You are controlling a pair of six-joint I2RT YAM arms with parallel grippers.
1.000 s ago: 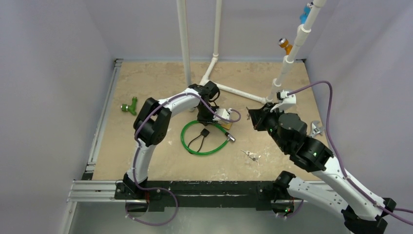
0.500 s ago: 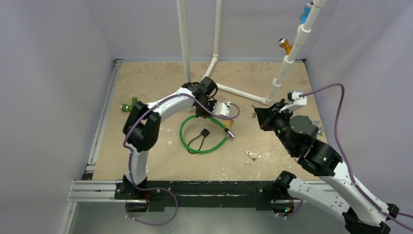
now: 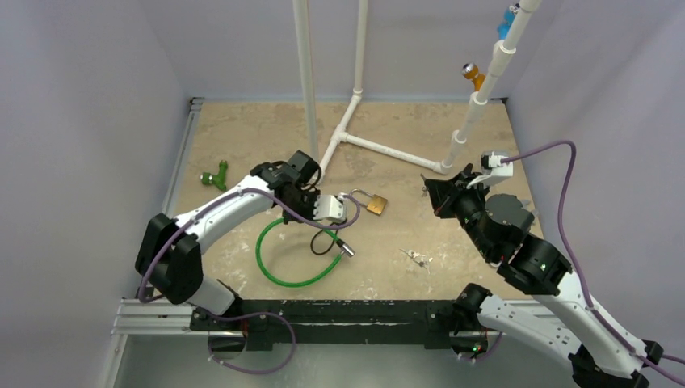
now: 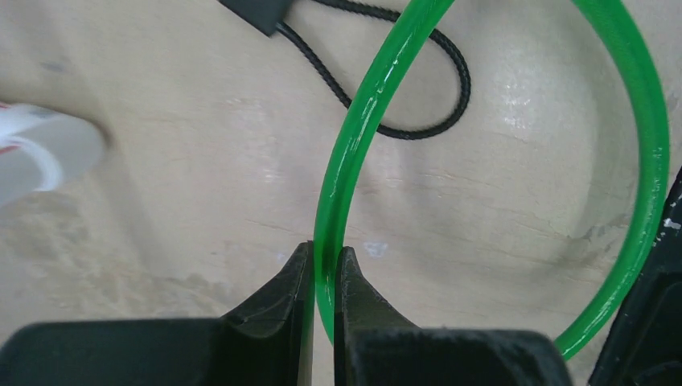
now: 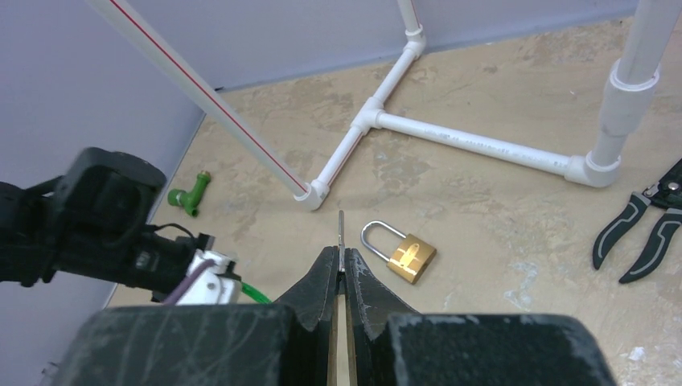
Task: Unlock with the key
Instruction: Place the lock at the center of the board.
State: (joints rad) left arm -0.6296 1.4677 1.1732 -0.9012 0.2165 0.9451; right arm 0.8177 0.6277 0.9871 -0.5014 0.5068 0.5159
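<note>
The green cable loop goes down slightly toward the padlock to the table next. My left gripper releases it there, since its pinched side hangs above the table.
A brass padlock (image 3: 376, 204) (image 5: 408, 256) lies flat on the tan table, its steel shackle pointing left. My right gripper (image 3: 432, 192) (image 5: 341, 269) hovers to its right, shut on a thin silver key (image 5: 341, 229) that sticks out past the fingertips, edge-on, just left of the padlock's shackle in the right wrist view. My left gripper (image 3: 303, 212) (image 4: 325, 261) sits low over the table left of the padlock, shut on a green cable loop (image 3: 292, 257) (image 4: 354, 137). A black cord loop (image 4: 418, 104) lies inside the green ring.
White PVC pipes (image 3: 380, 148) (image 5: 474, 145) stand and run across the back. A green fitting (image 3: 215, 175) (image 5: 191, 193) lies far left. Spare keys (image 3: 418, 257) lie at the near middle. Black-handled pliers (image 5: 643, 229) rest at the right. Purple walls close in both sides.
My left gripper shut on the green cable and dragged it toward the near left, away from the padlock. The right arm drew back slightly to the right, still holding the key.
</note>
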